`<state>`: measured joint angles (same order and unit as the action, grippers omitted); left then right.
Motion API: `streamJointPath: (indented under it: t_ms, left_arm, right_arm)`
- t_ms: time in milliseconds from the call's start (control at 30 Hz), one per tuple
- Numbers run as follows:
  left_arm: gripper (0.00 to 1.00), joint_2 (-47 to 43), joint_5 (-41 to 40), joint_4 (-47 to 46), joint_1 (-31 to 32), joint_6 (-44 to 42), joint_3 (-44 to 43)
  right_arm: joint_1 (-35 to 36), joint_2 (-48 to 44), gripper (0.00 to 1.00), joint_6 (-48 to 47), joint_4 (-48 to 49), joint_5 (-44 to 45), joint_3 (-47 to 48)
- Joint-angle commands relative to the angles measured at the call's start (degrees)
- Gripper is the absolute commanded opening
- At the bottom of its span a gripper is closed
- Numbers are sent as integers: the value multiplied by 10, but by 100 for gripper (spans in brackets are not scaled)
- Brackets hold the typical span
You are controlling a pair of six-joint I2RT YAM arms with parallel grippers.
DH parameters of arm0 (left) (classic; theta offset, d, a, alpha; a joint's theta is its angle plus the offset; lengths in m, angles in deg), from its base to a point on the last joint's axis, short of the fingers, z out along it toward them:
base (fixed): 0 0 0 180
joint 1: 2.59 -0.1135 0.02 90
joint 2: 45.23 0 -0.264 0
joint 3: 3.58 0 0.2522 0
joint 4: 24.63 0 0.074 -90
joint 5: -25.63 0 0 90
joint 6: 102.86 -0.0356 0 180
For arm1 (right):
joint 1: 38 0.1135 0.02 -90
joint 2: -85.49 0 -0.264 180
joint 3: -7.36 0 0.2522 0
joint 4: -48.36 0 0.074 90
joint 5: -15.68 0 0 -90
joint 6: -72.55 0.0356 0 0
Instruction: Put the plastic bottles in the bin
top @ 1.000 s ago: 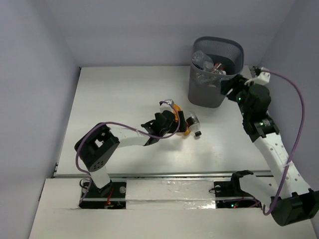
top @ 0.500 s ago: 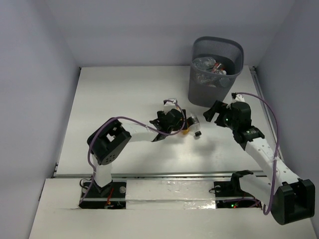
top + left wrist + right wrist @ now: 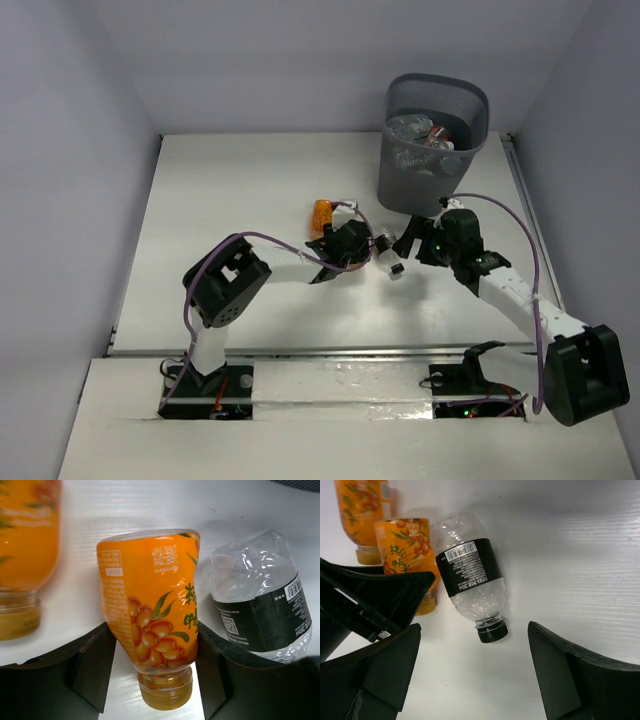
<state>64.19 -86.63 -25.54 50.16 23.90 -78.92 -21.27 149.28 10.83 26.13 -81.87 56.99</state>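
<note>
I need to lift the orange bottle with the berry label up and outward with my left gripper next, over the bin's opening (image 3: pixel 437 112), to release it there, because the bin's rim is high above the table.
In the left wrist view an orange bottle (image 3: pixel 150 610) with a berry label lies neck-down between my left gripper's (image 3: pixel 152 650) fingers, which press on both its sides. A second orange bottle (image 3: pixel 25 555) lies to its left, also seen in the top view (image 3: pixel 322 213). To its right is a clear bottle (image 3: pixel 260 605) with a black label. My right gripper (image 3: pixel 480 675) hangs open just above the table, and that clear bottle's (image 3: pixel 470 580) black cap (image 3: pixel 492 631) points toward the gap. The bin (image 3: pixel 435 140) stands at the back right.
Several clear bottles (image 3: pixel 420 130) lie inside the mesh bin. My left gripper (image 3: pixel 352 243) and right gripper (image 3: pixel 412 240) are close together, with the clear bottle (image 3: pixel 388 255) between them. Grey walls close off the white table (image 3: pixel 240 190) on three sides.
My left gripper has closed on the orange bottle. My right arm swung down from the bin's rim to the clear bottle and opened wider. The second orange bottle came into view.
</note>
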Motion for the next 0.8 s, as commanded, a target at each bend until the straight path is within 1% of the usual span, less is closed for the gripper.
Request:
streamJointPath:
  t_ms: [0,33,133,167,200,333,433,600,733,767]
  left_arm:
    - [52,-28,-21,21,0,-15,15]
    - [48,-34,-21,20,0,-17,17]
    - [41,-63,-22,9,0,-25,31]
    - [40,-75,-22,7,0,-26,38]
    - [36,-81,-23,4,0,-28,44]
    - [31,-110,-16,-4,0,-28,54]
    - [31,-148,-18,-4,5,-33,64]
    - [30,-249,-35,-3,5,-63,60]
    - [31,-296,-38,-23,0,-107,17]
    - [32,-301,-27,-28,0,-116,-11]
  right_arm:
    - [11,19,93,-8,36,3,25]
    - [11,27,93,-8,37,5,28]
    - [17,63,93,-16,35,13,43]
    - [22,70,93,-17,35,15,46]
    - [23,83,93,-18,36,15,52]
    - [29,108,93,-24,31,15,70]
    - [34,128,93,-30,24,19,87]
    - [45,164,93,-41,14,20,118]
    - [45,188,93,-45,18,8,129]
    - [45,194,93,-45,20,3,131]
